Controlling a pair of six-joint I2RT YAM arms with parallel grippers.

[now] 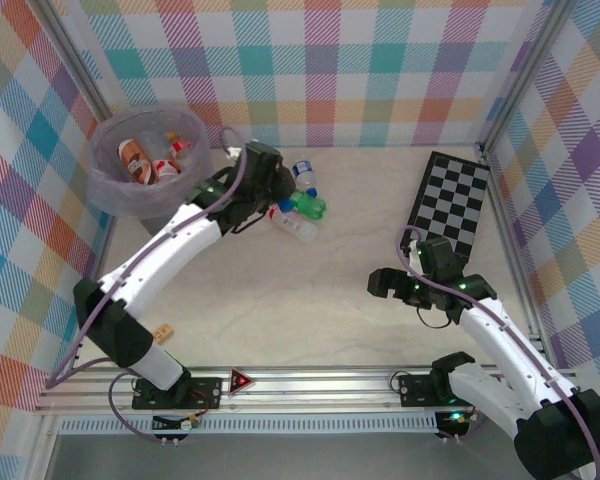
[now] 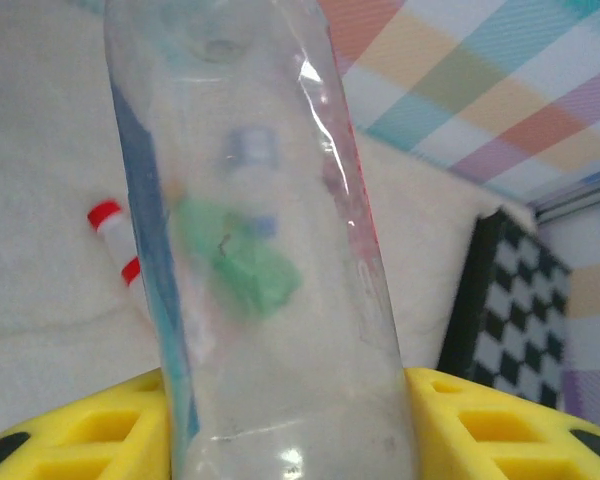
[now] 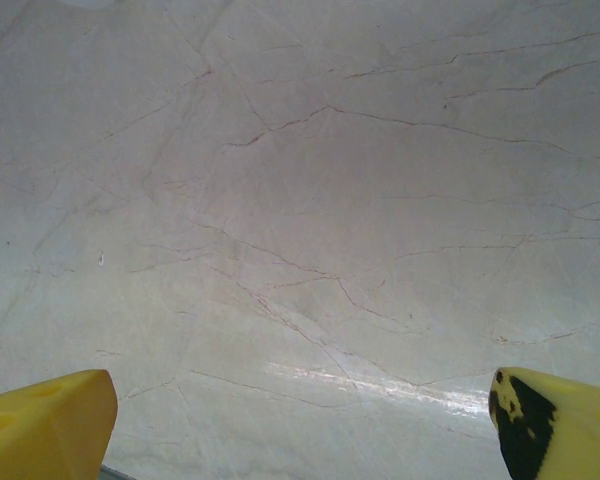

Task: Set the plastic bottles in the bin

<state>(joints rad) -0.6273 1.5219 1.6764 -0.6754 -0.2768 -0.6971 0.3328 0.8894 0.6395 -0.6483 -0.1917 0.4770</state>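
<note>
The bin's opening (image 1: 156, 152) is beside my left gripper, away from the checkerboard, so my left gripper will next swing the clear bottle over the bin's rim and let go of it inside.
A clear plastic bottle (image 2: 270, 250) stands between the yellow fingers (image 2: 500, 425) of my left gripper (image 2: 290, 430), which is shut on its body. In the top view that gripper (image 1: 267, 178) hovers just right of the bin (image 1: 108, 185), a round translucent wastebasket with amber-brown and red-white bottles (image 1: 135, 158) inside. Beside the gripper on the table lie a clear blue-capped bottle (image 1: 304, 176), a green bottle (image 1: 309, 206) and a red-white labelled one (image 1: 294, 224). My right gripper (image 1: 392, 286) is open over bare table (image 3: 300, 250), holding nothing.
A black-and-white checkerboard (image 1: 458, 200) lies at the right rear. A small tan block (image 1: 163, 333) sits near the left arm's base. Plaid walls close the back and sides. The middle of the marble tabletop (image 1: 310, 300) is bare.
</note>
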